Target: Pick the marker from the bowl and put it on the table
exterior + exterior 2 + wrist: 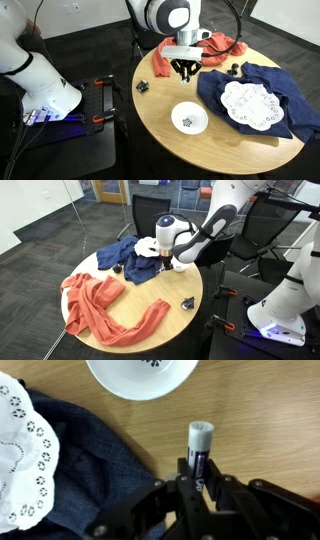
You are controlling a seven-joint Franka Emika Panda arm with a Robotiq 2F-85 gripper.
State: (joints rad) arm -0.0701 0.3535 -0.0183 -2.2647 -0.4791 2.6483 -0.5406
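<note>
Next, my gripper moves down toward the bare tan table beside the dark blue cloth and releases the marker (201, 438), as it is still above that spot.
My gripper (198, 466) is shut on the marker (201, 438), a short dark stick with a white end that sticks out past the fingertips. It hangs over bare tan table (260, 420), a little away from the white bowl (140, 378), whose rim shows at the top of the wrist view. In an exterior view the gripper (183, 68) is above the round table (165, 140), behind the bowl (189, 118). In both exterior views the marker can be seen at the gripper's fingertips. The gripper also shows in an exterior view (168, 262).
A dark blue cloth (255, 85) with a white lacy doily (250, 103) on it lies beside the bowl. An orange cloth (215, 45) lies at the table's far side. A small dark clip-like item (142, 86) sits near the table edge.
</note>
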